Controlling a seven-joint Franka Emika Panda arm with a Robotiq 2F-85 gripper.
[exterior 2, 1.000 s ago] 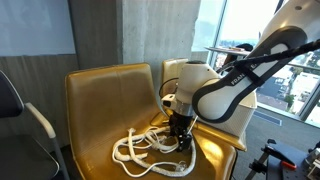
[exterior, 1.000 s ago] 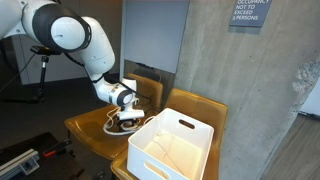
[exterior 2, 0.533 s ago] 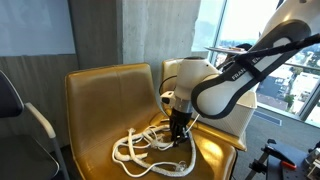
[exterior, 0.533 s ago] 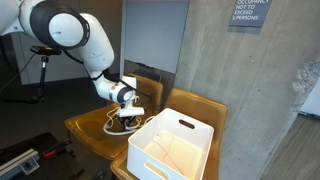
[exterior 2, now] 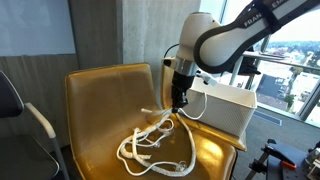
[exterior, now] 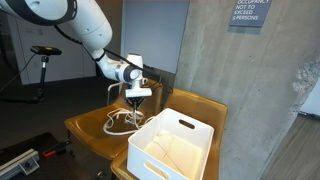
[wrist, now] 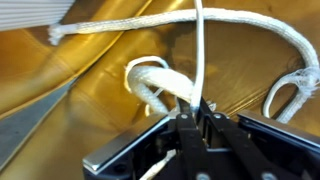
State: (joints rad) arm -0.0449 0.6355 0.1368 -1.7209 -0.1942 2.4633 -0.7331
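Observation:
The robot needs to lift its gripper high next, swing it over the open inside of the bin and let go of the white rope, since the rope trails into coils below the bin's rim.
A long white rope (exterior 2: 152, 146) lies in loose coils on the seat of a tan leather chair (exterior 2: 95, 95). My gripper (exterior 2: 178, 102) hangs above the seat, shut on a strand of that rope, which runs taut from the jaws down to the pile. In the wrist view the gripper (wrist: 196, 104) pinches the thin strand between closed fingers, with the rope (wrist: 155, 82) looped on the leather below. The other exterior view shows the gripper (exterior: 138, 98) raised over the rope (exterior: 118, 122), a strand hanging from it.
A white plastic bin (exterior: 172, 147) with handle slots stands beside the chair, close to the arm; it shows as the bin (exterior 2: 222, 106) behind the gripper. A concrete wall (exterior: 235, 90) rises behind. A black office chair sits to one side.
The gripper closed on the rope down at the seat, then rose, pulling a strand up taut from the pile.

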